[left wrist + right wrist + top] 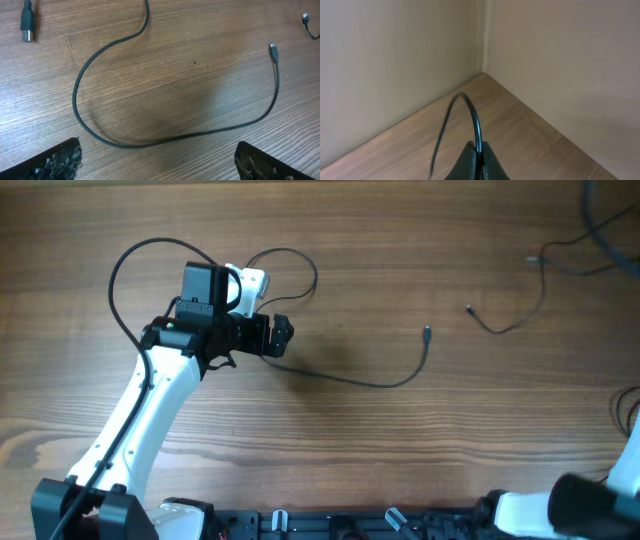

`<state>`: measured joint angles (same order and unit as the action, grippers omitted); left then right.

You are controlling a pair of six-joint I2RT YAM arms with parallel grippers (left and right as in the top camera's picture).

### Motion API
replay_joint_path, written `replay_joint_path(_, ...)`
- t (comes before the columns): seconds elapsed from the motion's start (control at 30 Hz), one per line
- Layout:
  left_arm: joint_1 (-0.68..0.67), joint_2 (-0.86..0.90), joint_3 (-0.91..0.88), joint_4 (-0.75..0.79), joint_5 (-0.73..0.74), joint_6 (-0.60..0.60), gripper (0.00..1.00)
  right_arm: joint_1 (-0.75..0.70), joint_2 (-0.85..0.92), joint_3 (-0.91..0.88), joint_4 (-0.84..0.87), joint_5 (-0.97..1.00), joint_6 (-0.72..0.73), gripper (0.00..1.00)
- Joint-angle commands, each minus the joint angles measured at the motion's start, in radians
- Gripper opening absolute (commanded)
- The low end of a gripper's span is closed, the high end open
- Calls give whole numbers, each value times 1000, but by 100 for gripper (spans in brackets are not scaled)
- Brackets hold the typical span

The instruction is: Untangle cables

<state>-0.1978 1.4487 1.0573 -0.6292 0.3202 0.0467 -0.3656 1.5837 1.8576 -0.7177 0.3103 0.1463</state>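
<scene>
The black cable still arches above the table, so the robot's right gripper will go down next, tipping its fingers toward the table by the coiled cable, to release the black cable.
One thin black cable lies loose on the wooden table and ends in a small plug. In the left wrist view the same cable curves in a wide U just ahead of my left gripper, its plug at the upper right. The left gripper is open, with nothing between its fingers. A second cable lies at the right. My right gripper is shut on a black cable, which arches up from the jaws and drops to the left.
A thicker plug lies at the top left of the left wrist view and a tiny connector at the top right. The right arm sits at the bottom right. Beige walls meet at the table's corner.
</scene>
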Motion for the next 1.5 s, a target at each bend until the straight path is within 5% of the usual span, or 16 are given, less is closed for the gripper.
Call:
replay_joint_path(0.0, 4, 6, -5, 27, 44, -10, 100, -153, 146, 44, 37, -229, 29, 4)
replay_joint_path(0.13, 4, 6, -5, 55, 87, -10, 100, -365, 386, 279, -114, -222, 164, 4)
replay_joint_path(0.27, 3, 6, -5, 60, 92, -10, 100, -519, 406, 301, -122, -386, 146, 4)
replay_joint_path(0.47, 3, 6, -5, 56, 110, -10, 100, -505, 418, 300, -180, -165, 224, 4)
replay_joint_path(0.8, 4, 6, -5, 58, 109, -5, 100, -509, 535, 201, -252, -118, 314, 4)
replay_joint_path(1.27, 3, 6, -5, 72, 109, -2, 100, -506, 571, -52, -135, -144, 323, 4)
replay_joint_path(1.33, 3, 6, -5, 79, 109, -2, 100, -506, 571, -52, -127, -180, 309, 18)
replay_joint_path(1.37, 3, 6, -5, 80, 109, -2, 100, -504, 571, -52, -125, -190, 298, 57)
replay_joint_path(1.43, 3, 6, -5, 79, 110, -2, 100, -502, 571, -52, -129, -199, 298, 100)
replay_joint_path(1.47, 3, 6, -5, 79, 110, -2, 100, -502, 571, -52, -132, -215, 299, 100)
